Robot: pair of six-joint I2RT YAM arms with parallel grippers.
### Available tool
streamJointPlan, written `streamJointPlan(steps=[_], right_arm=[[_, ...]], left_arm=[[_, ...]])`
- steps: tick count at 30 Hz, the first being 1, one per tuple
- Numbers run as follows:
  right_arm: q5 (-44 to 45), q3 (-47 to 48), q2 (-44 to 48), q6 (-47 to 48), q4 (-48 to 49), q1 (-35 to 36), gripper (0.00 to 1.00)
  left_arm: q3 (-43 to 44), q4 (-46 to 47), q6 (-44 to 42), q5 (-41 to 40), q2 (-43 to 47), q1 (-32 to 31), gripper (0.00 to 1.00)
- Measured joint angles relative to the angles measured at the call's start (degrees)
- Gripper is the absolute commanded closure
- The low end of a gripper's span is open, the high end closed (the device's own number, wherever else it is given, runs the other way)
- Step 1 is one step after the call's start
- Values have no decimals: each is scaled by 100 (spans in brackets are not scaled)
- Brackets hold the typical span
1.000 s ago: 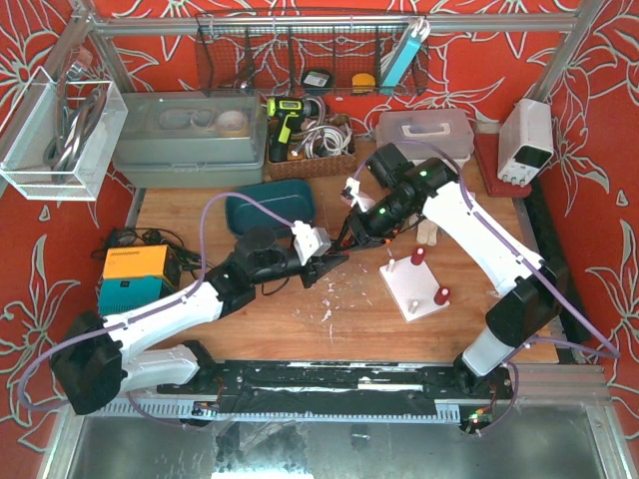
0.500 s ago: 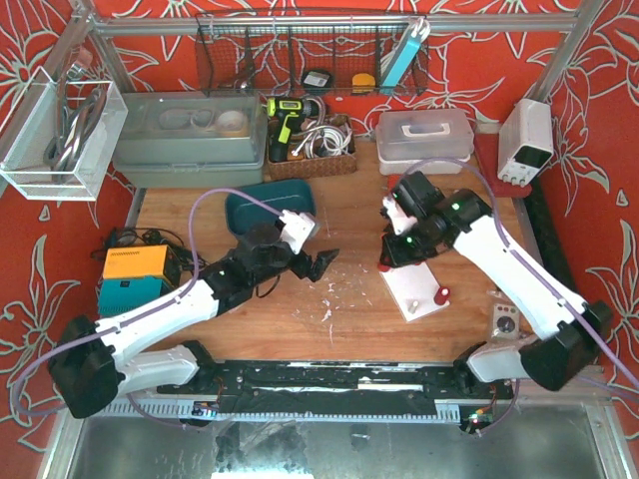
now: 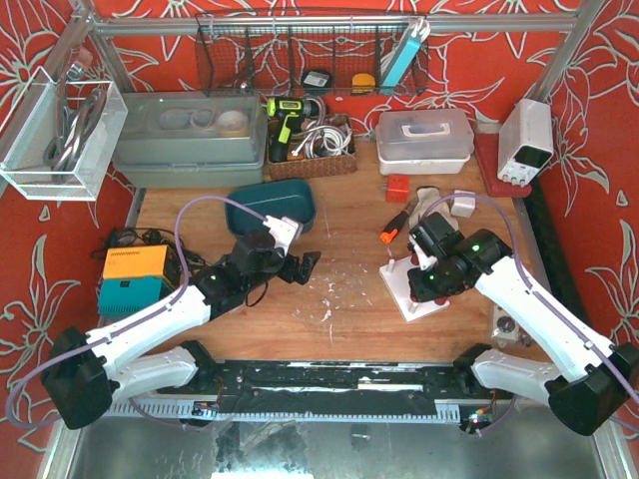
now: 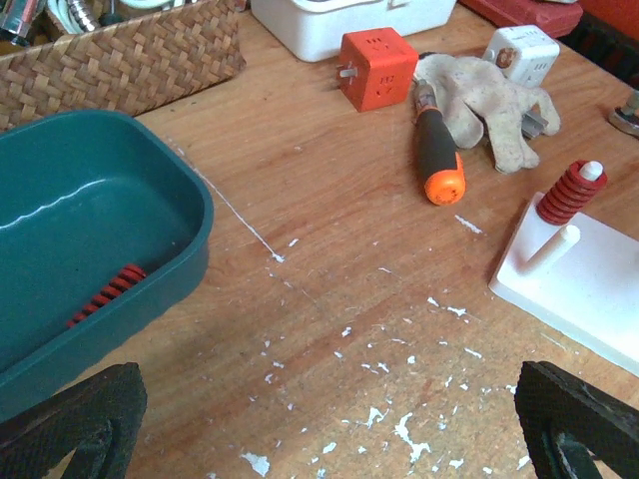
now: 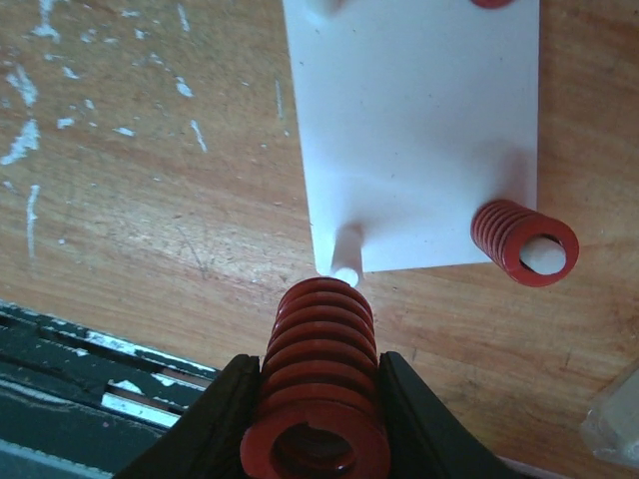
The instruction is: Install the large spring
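Observation:
My right gripper is above the bare white peg point(image 5: 345, 251) at the board's near corner, so next it should lower the large spring's hollow coil over the peg and release.
The large spring point(image 5: 321, 359), red and thick-coiled, sits upright between the fingers of my right gripper point(image 5: 318, 399), which is shut on it. Its lower end hangs just above a bare white peg point(image 5: 345, 251) at the near corner of the white board point(image 5: 419, 120). Another red spring point(image 5: 524, 242) sits on a neighbouring peg. From the top view, the right gripper point(image 3: 431, 283) hovers over the board point(image 3: 407, 299). My left gripper point(image 3: 305, 267) stands open over bare wood, left of the board, with nothing between its fingers point(image 4: 579, 424).
A teal tray point(image 4: 90, 230) at the left holds a thin red spring point(image 4: 105, 294). Beyond the board lie an orange cube point(image 4: 377, 68), an orange-tipped screwdriver point(image 4: 439, 150), a glove point(image 4: 489, 100) and a white cube point(image 4: 519, 50). A wicker basket point(image 3: 310, 150) and white box point(image 3: 424, 140) line the back.
The two grippers were together at the table's middle. My left gripper opened and drew back left. My right arm carried the large spring right and nearer, over the white board.

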State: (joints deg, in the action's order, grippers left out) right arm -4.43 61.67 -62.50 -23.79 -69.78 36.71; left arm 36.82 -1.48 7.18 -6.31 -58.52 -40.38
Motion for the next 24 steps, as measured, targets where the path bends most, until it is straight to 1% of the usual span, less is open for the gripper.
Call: streamJointPlan(steps=[12,24], right_arm=[[210,-584,-59,-188,444,-7,100],[299,-763,-116,-214,562,-7,100]], left_arm=[[0,-22,35,-7,2,20,0],[0,-20,33,-11,4,22,0]])
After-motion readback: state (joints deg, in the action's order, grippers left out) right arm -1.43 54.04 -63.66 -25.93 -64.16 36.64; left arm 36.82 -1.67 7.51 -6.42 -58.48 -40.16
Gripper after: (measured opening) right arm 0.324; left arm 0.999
